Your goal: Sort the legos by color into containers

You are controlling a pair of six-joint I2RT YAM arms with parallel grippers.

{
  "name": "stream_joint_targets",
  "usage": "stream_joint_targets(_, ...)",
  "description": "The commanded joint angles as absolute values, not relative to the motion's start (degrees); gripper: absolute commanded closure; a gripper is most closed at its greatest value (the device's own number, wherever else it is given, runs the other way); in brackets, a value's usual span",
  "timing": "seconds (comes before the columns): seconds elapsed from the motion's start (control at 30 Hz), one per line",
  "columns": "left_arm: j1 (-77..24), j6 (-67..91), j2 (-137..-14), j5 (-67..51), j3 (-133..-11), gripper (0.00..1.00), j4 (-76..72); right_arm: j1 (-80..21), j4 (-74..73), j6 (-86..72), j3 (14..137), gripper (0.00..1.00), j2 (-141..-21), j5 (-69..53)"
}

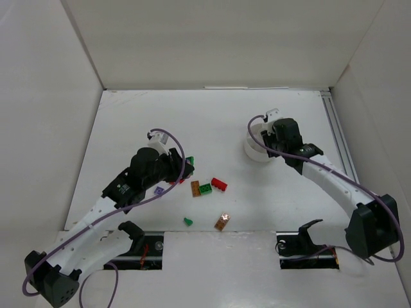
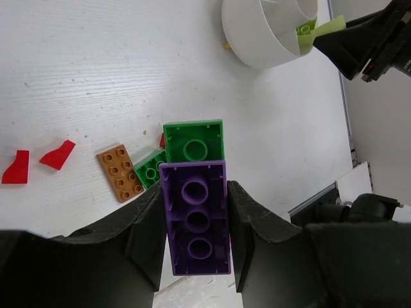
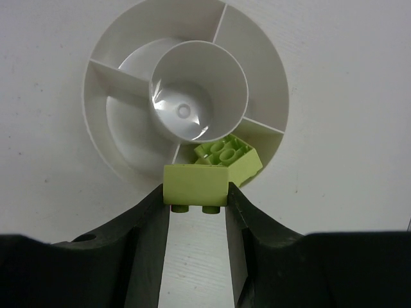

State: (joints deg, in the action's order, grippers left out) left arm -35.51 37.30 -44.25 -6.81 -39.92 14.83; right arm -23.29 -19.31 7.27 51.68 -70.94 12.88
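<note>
My right gripper should next lower the pale yellow lego into the wedge container just below and release it, as a matching one is inside.
My left gripper (image 2: 195, 199) is shut on a purple lego (image 2: 194, 218), its hollow underside facing the wrist camera. Just past its tip shows a green lego (image 2: 192, 141); I cannot tell if the two touch. My right gripper (image 3: 196, 192) is shut on a pale yellow lego (image 3: 196, 185), hanging at the near rim of the round white dish (image 3: 253, 58). One wedge container beside the hub (image 3: 199, 90) holds another pale yellow lego (image 3: 228, 156). From above, the left gripper (image 1: 176, 165) is mid-table and the right gripper (image 1: 270, 144) is over the dish (image 1: 252, 149).
Loose on the table between the arms lie a red lego (image 1: 219, 185), a green one (image 1: 205, 188), an orange one (image 1: 195, 188), a small green piece (image 1: 188, 221), a brown one (image 1: 222, 221) and a purple one (image 1: 158, 190). White walls enclose the table.
</note>
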Motion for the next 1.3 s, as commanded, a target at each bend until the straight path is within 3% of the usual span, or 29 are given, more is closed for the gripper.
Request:
stream_joint_targets(0.0,-35.2,36.4,-44.3,-5.7,-42.5,1.0,13.0,-21.6,-18.3,9.0,56.0,0.87,-73.2,9.1)
stream_joint_targets(0.5,-35.2,36.4,-44.3,-4.0,-42.5,1.0,14.2,-18.3,-18.8,7.9,55.5,0.84,-77.3,6.0)
stream_joint_targets(0.67,-35.2,36.4,-44.3,-4.0,-42.5,1.0,14.2,-18.3,-18.8,7.4,55.5,0.71,-77.9,6.6)
stream_joint_targets(0.73,-35.2,36.4,-44.3,-4.0,-42.5,1.0,14.7,-18.3,-18.8,6.9,56.0,0.59,-78.4,7.2)
stream_joint_targets(0.93,-35.2,36.4,-44.3,-4.0,-42.5,1.0,14.7,-18.3,-20.0,6.2,56.0,0.38,-78.4,8.9)
stream_joint_targets(1.03,-35.2,36.4,-44.3,-4.0,-42.5,1.0,14.7,-18.3,-20.5,6.2,56.0,0.34,-78.4,9.4)
stream_joint_targets(1.27,-35.2,36.4,-44.3,-4.0,-42.5,1.0,14.7,-18.3,-20.5,5.0,56.5,0.36,-75.9,11.4)
